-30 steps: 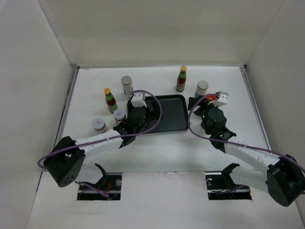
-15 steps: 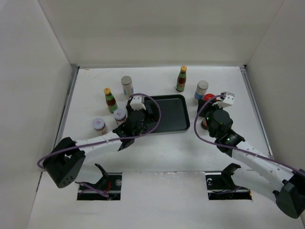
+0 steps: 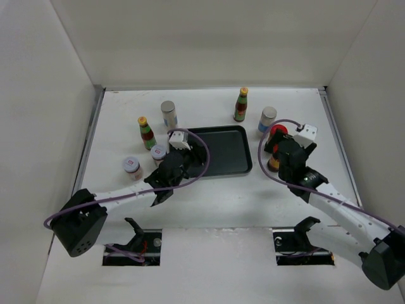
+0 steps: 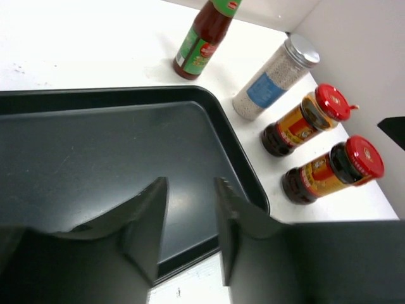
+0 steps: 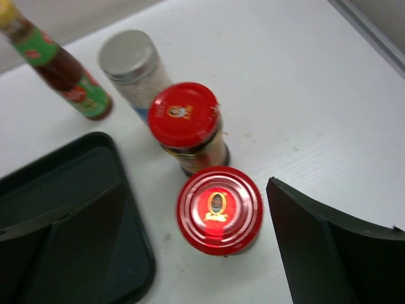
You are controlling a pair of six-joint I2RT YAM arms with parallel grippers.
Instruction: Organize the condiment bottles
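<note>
My right gripper is open and will next come down over the nearer red-lidded jar (image 3: 275, 152) (image 5: 219, 211) until its fingers are on both sides of the jar's lid.
My right gripper (image 5: 195, 185) (image 3: 276, 151) stands open wide around a red-lidded jar (image 5: 218, 209), its fingers clear of the jar on both sides. A second red-lidded jar (image 5: 186, 123) (image 3: 277, 131) stands just behind, then a grey-capped shaker (image 5: 133, 63) (image 3: 268, 118) and a yellow-capped sauce bottle (image 3: 241, 104). My left gripper (image 4: 190, 183) (image 3: 188, 154) hangs over the near part of the black tray (image 4: 95, 145) (image 3: 231, 142), jaws drawn to a narrow gap with nothing between. Left of the tray stand a sauce bottle (image 3: 146, 133), a shaker (image 3: 168, 114) and two pink-lidded jars (image 3: 159, 152) (image 3: 131, 166).
White walls close in the table on the left, back and right. The left arm's purple cable (image 3: 196, 136) loops over the tray's left part. The right arm's cable (image 3: 262, 149) arcs beside the red-lidded jars.
The right gripper moved, empty, over the red-lidded jar in front of the other one. The left gripper's jaws began to open and the arm drew back a little toward the near left.
</note>
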